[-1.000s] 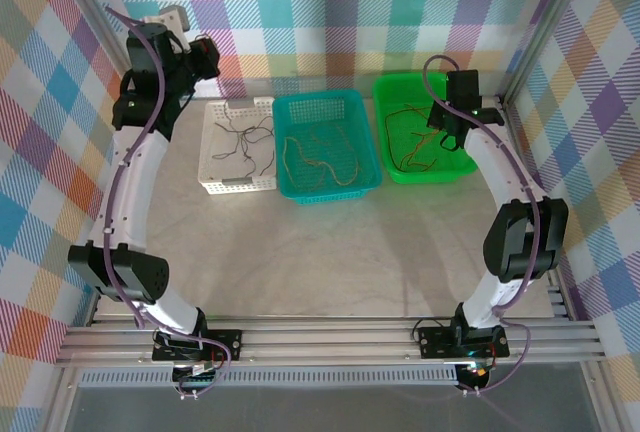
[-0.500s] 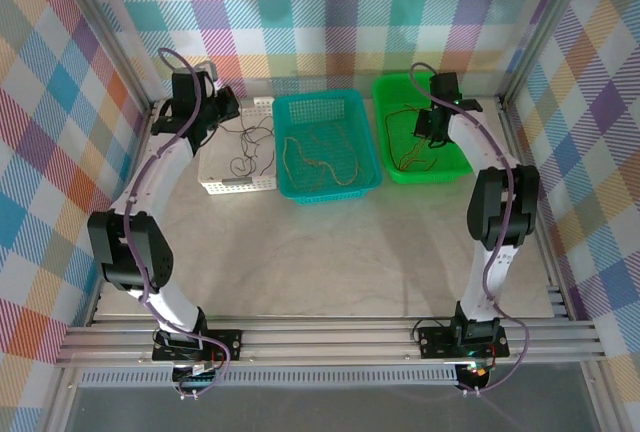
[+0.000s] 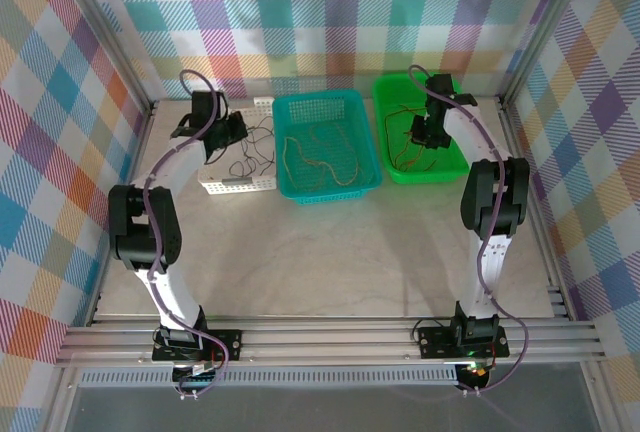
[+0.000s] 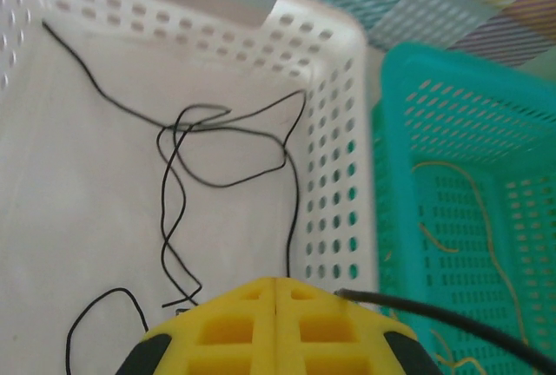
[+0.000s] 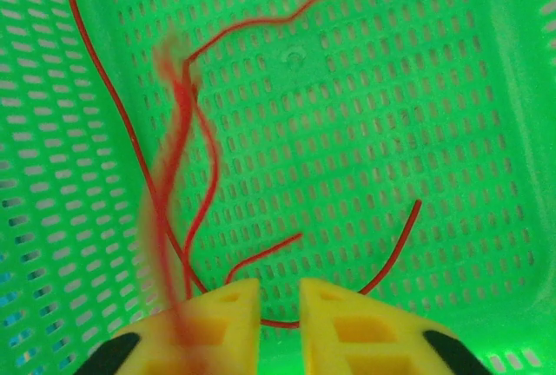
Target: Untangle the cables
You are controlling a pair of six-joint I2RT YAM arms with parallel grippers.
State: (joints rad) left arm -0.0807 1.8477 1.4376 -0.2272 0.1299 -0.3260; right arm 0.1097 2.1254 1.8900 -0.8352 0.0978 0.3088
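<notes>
Other black loops lie on the white basket's bottom, near the teal basket. My left gripper will next lower toward that bottom and let go of the black cable.
Black cables lie looped in the white basket. My left gripper hovers over that basket's right side, shut on a black cable whose other end sticks out to the right. From above, the left gripper sits over the white basket. Red cables lie in the green basket. My right gripper stands slightly open above them, nothing between its fingers. A blurred red cable hangs beside its left finger. The right gripper is over the green basket.
A teal basket with yellow-brown cables stands between the white and green ones; its wall is right of my left gripper. Plaid walls close in the back and sides. Bare table lies in front of the baskets.
The left arm has come down low over the white basket. The right gripper has come down lower over the green basket and parted its jaws; a red cable slips beside it.
</notes>
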